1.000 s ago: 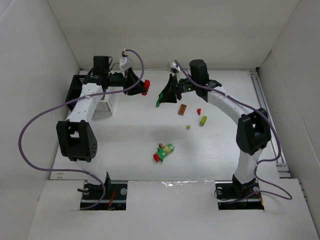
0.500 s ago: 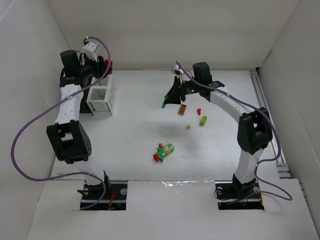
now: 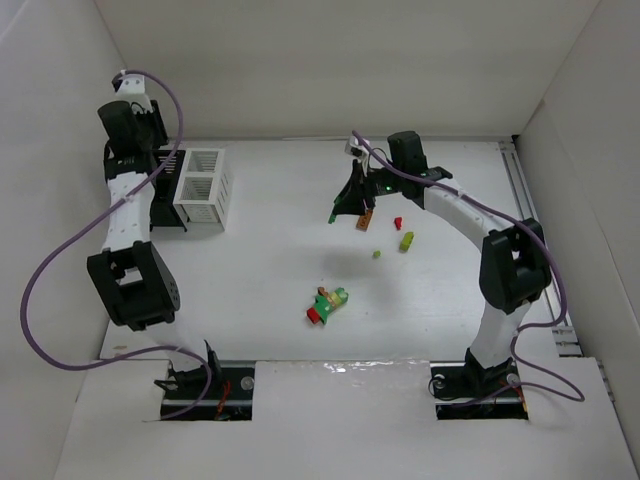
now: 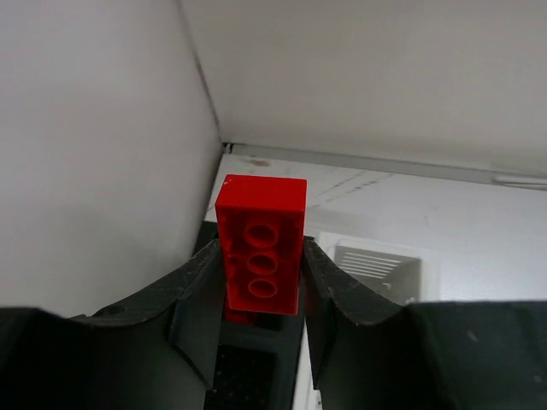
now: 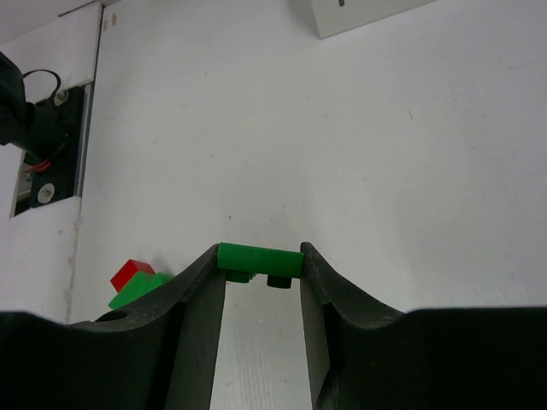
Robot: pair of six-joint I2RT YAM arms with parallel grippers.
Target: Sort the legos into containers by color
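My left gripper will move the red lego from high down over the black bin [image 3: 165, 172] toward the black bin's far section, and then it will open there.
My left gripper [image 4: 261, 254] is shut on a red lego brick [image 4: 261, 231] and holds it above the black bin [image 4: 244, 363]. The white bin [image 4: 376, 265] is joined to its right. In the top view the left gripper [image 3: 148, 148] is raised at the back left over the black bin [image 3: 165, 172], beside the white bin [image 3: 205, 185]. My right gripper [image 5: 260, 256] is shut on a green brick [image 5: 259, 259], above the table at the middle back [image 3: 342, 207]. Loose legos lie near it: orange [image 3: 366, 219], red [image 3: 398, 222], yellow-green [image 3: 407, 240].
A red and green cluster [image 3: 327, 303] lies on the table's near middle and shows in the right wrist view [image 5: 135, 282]. A tiny yellow-green piece [image 3: 377, 253] lies near the loose bricks. White walls close in the left, back and right sides.
My left arm has swung left and back with the red brick, from the table's middle back to above the black bin. The right gripper shifted slightly right with the green brick.
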